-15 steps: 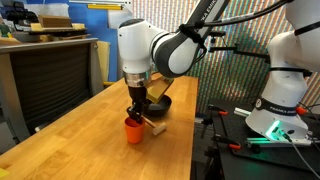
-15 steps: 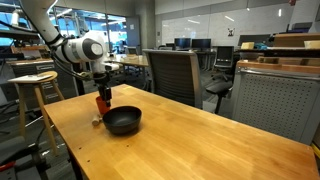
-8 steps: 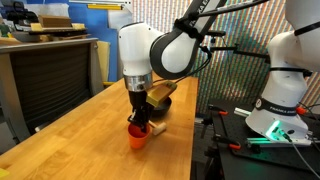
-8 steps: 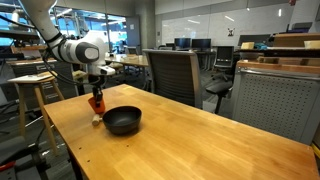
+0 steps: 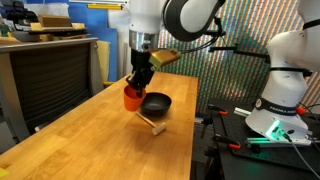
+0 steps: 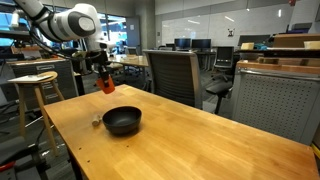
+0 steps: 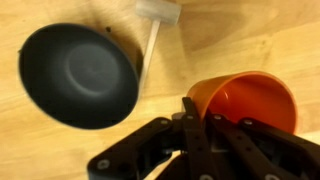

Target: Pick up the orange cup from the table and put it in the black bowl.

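My gripper carries the cup [image 6: 105, 86] across next, lowers it inside the empty black bowl [image 6: 122, 117] and releases the cup's rim. The bowl lies below my gripper, left in the wrist view.
My gripper [image 5: 136, 84] is shut on the rim of the orange cup [image 5: 131, 97], which hangs tilted in the air above the table [image 5: 85, 140]. In the wrist view one finger sits inside the cup [image 7: 248, 100] and the other outside its wall, at the gripper [image 7: 201, 112]. The black bowl [image 5: 156, 103] rests empty on the wood, just beside and below the cup. The wrist view has the bowl [image 7: 78, 75] at upper left of the cup. From the other side, the cup [image 6: 105, 86] hangs up and left of the bowl [image 6: 122, 121].
A small wooden block on a stick [image 7: 155, 25] lies on the table beside the bowl, also visible as the block [image 5: 152, 124]. A dark cabinet [image 5: 45, 75] borders one table side, with office chairs [image 6: 170, 75] behind the other. My own base [image 5: 280, 100] stands beside the table's end.
The jaws closed on the cup's rim and the arm lifted the cup off the table to a height above the bowl. The bowl and block stayed put.
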